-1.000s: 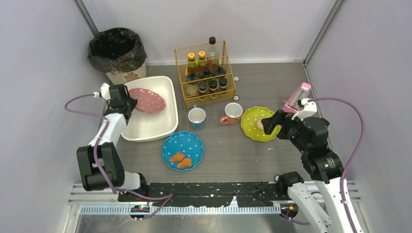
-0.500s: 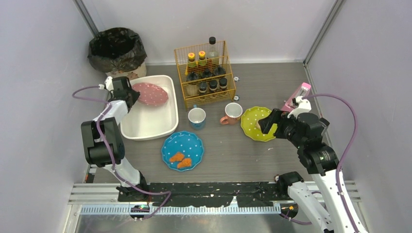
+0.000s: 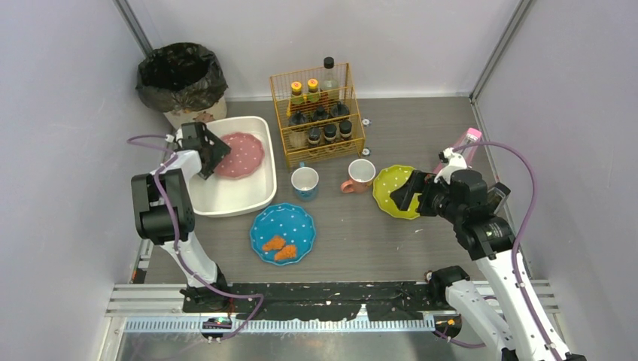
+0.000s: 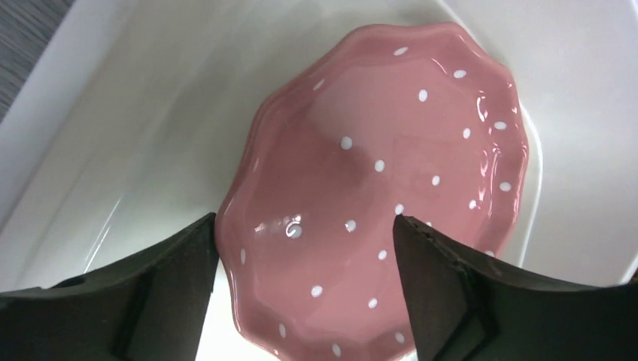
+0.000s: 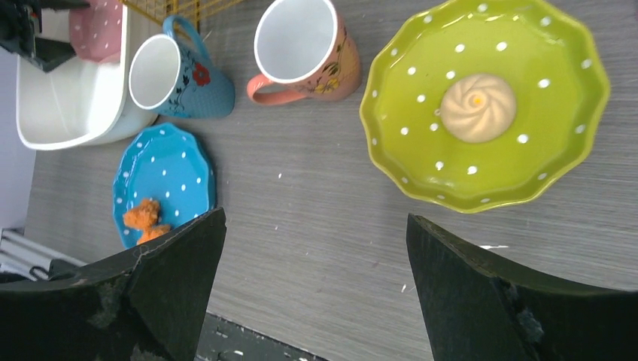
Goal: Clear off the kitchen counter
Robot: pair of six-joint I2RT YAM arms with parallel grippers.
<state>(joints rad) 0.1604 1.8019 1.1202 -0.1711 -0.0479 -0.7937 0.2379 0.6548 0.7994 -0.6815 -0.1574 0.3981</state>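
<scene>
Next, my right gripper lowers toward the left in the top view, since the blue plate's food-free rim (image 3: pixel 313 228) (image 5: pixel 210 183) facing the green plate lies below it there.
A pink dotted plate (image 3: pixel 242 154) (image 4: pixel 391 188) lies flat in the white tub (image 3: pixel 226 197) (image 4: pixel 113 150). My left gripper (image 3: pixel 214 156) (image 4: pixel 305 256) hovers just over its near rim, open, its fingers either side of the plate. On the kitchen counter (image 3: pixel 361 241) stand a blue plate (image 3: pixel 282 233) (image 5: pixel 162 177) with orange food bits, a blue mug (image 3: pixel 305 183) (image 5: pixel 177 75), a peach mug (image 3: pixel 360 174) (image 5: pixel 301 49) and a green plate (image 3: pixel 385 184) (image 5: pixel 542 68) holding a bun (image 5: pixel 477 107). My right gripper (image 3: pixel 402 197) (image 5: pixel 316 248) hangs open and empty above the counter at the green plate's near side.
A bin lined with a black bag (image 3: pixel 180 75) stands at the back left. A yellow wire rack of bottles (image 3: pixel 317 113) sits behind the mugs. A pink object (image 3: pixel 463 147) leans by the right wall. Lilac walls close in both sides.
The left gripper carried the pink plate further over the tub, then opened and let it go. The right gripper shifted slightly left, staying open.
</scene>
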